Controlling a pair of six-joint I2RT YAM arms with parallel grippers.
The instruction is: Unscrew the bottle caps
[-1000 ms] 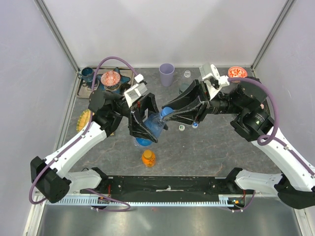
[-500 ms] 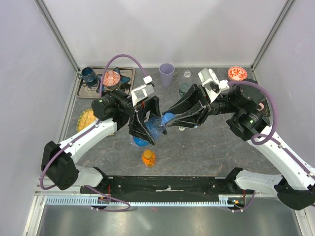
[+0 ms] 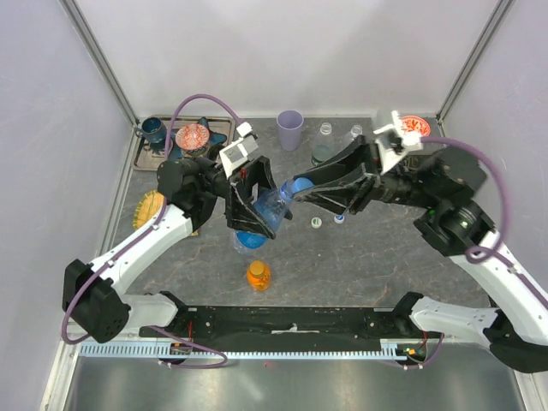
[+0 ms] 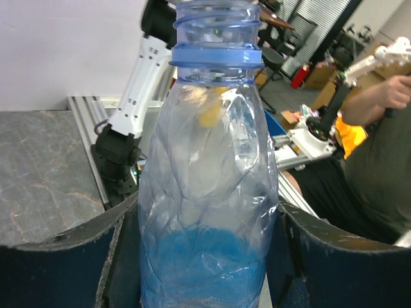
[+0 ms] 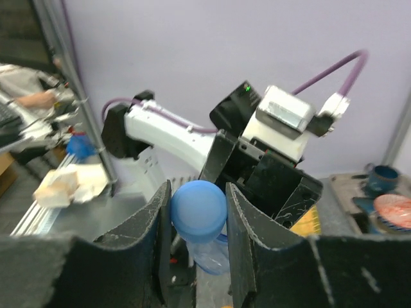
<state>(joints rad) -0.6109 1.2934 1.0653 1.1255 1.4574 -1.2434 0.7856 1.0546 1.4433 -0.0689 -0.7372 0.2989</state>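
Next I should draw my right gripper away from the bottle, turn its fingers down and lower it to the table (image 3: 352, 226) beside the loose caps, since the neck is bare.
My left gripper (image 3: 254, 210) is shut on a clear bottle with a blue label (image 3: 267, 208), holding it tilted above the table. In the left wrist view the bottle (image 4: 212, 160) fills the gap between the fingers (image 4: 64, 263), and its threaded neck (image 4: 217, 29) is bare. My right gripper (image 3: 301, 190) is shut on a blue cap (image 3: 300, 185), just off the neck. In the right wrist view the cap (image 5: 198, 208) sits between the pads, with the bottle (image 5: 209, 253) behind it. A short orange bottle (image 3: 259, 274) stands capped in front.
A white-and-green cap (image 3: 316, 222) and a blue cap (image 3: 339, 218) lie loose under my right gripper. A purple cup (image 3: 289, 128) and clear bottles (image 3: 320, 154) stand at the back. A tray (image 3: 141, 154) with a mug and bowl is back left. A red bowl (image 3: 413, 127) is back right.
My right gripper has shifted slightly up and to the right with the blue cap, still close to the bottle's neck. My left gripper has shifted slightly with the bottle.
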